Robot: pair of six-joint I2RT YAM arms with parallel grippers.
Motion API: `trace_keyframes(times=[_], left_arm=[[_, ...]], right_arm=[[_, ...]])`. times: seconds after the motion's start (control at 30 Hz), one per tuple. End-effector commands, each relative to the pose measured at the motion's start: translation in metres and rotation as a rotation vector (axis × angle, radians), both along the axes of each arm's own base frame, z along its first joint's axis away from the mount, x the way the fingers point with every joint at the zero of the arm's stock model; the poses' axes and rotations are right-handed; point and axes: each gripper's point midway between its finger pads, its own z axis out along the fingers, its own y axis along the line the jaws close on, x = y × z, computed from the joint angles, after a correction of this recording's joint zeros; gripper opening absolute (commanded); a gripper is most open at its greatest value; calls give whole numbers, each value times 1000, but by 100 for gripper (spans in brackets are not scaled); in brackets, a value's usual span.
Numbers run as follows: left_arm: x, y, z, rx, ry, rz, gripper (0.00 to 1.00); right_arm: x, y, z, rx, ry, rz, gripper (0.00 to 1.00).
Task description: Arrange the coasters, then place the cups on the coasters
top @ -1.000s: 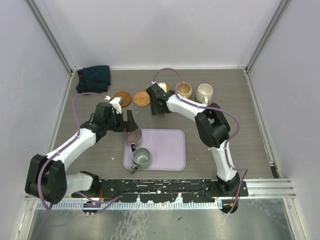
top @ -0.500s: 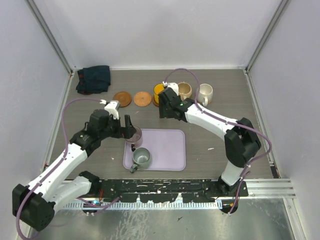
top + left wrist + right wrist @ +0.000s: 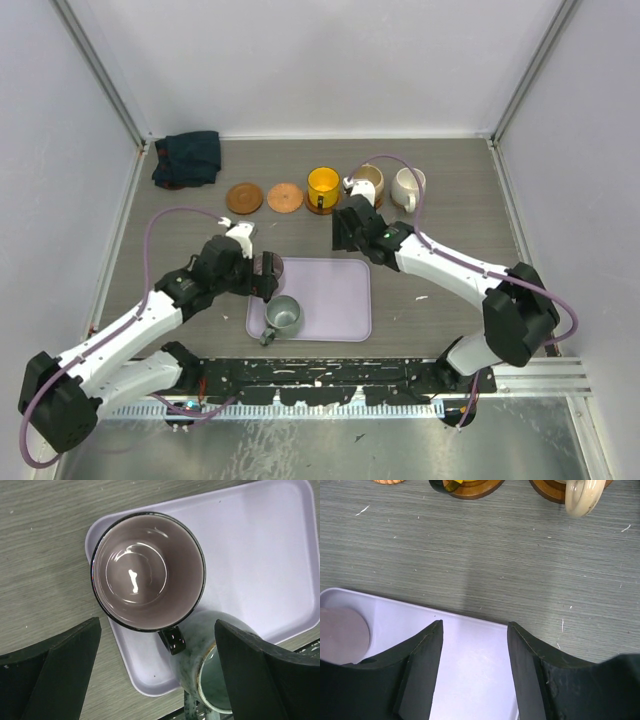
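Note:
I should next lower my left gripper over the mauve cup's black handle and close its fingers around it, as it already sticks out between both open fingers.
Two bare coasters, a dark one and a lighter orange one, lie in a row at the back. To their right the yellow cup and the tan cup each stand on a coaster, and the cream cup comes after them. The mauve cup and the grey-green cup sit on the lavender tray. My left gripper hangs wide open just above the mauve cup's handle side. My right gripper is open and empty over the tray's far edge.
A dark folded cloth lies in the back left corner. White walls enclose the table on three sides. The tan cup's handle points toward my right gripper.
My right gripper has let go of the yellow cup on its coaster and pulled back toward the tray. My left gripper has moved nearer, onto the mauve cup.

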Motion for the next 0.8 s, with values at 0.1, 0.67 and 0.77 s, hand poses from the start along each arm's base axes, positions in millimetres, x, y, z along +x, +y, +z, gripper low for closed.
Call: trace_keyframes(times=[0.1,0.67,0.77], left_arm=[[7,-1,-6,46,-32,36,98],[12,-13,-30,143,-6,36,40],[10,-15,-34,157,4,29,37]], right_arm=[[3,5,20,61,-77,-10,59],[-1,15,7,63,-58,21,58],[-2,14,7,60,-60,23,58]])
